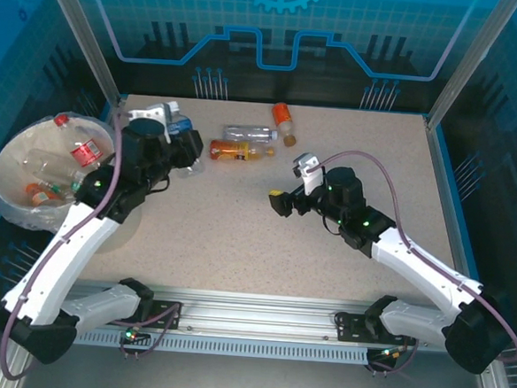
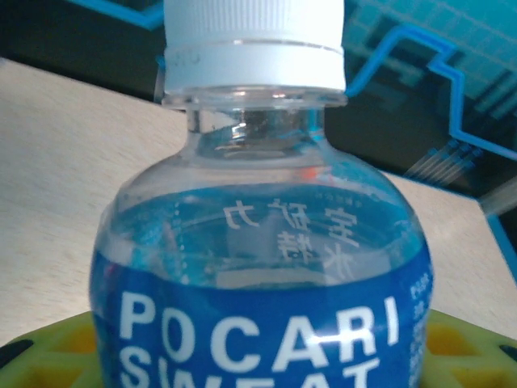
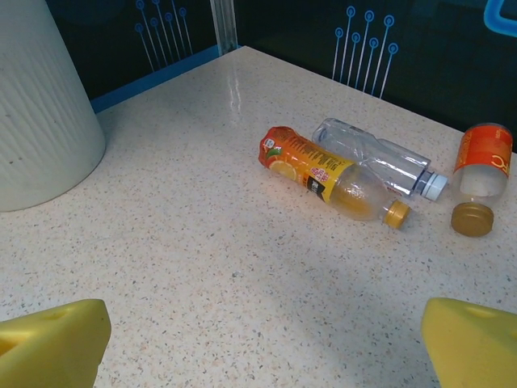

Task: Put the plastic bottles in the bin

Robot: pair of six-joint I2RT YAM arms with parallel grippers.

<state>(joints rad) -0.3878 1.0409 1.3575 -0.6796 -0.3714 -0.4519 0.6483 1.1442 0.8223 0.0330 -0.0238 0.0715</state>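
I should first swing my left gripper sideways, so that it can release the bottle over the bin's opening (image 1: 54, 169).
My left gripper (image 1: 187, 143) is shut on a clear bottle with a blue Pocari Sweat label (image 2: 258, 307) and a white cap (image 2: 252, 44); its yellow-green fingers (image 2: 48, 352) flank the label. This bottle (image 1: 182, 126) sits just right of the bin (image 1: 1, 195), a cream-white bucket with several plastic bottles inside. On the table lie an orange-labelled bottle (image 1: 239, 150) (image 3: 323, 172), a clear bottle (image 1: 249, 133) (image 3: 380, 158) and an orange bottle with a brown cap (image 1: 285, 123) (image 3: 482, 174). My right gripper (image 1: 280, 200) (image 3: 262, 347) stands open over bare table, well short of them.
The bin's ribbed wall (image 3: 40, 105) rises at the left of the right wrist view. Blue panels and metal posts (image 1: 83, 35) border the table at the back and sides. A rail (image 1: 258, 323) runs along the near edge between the arm bases.
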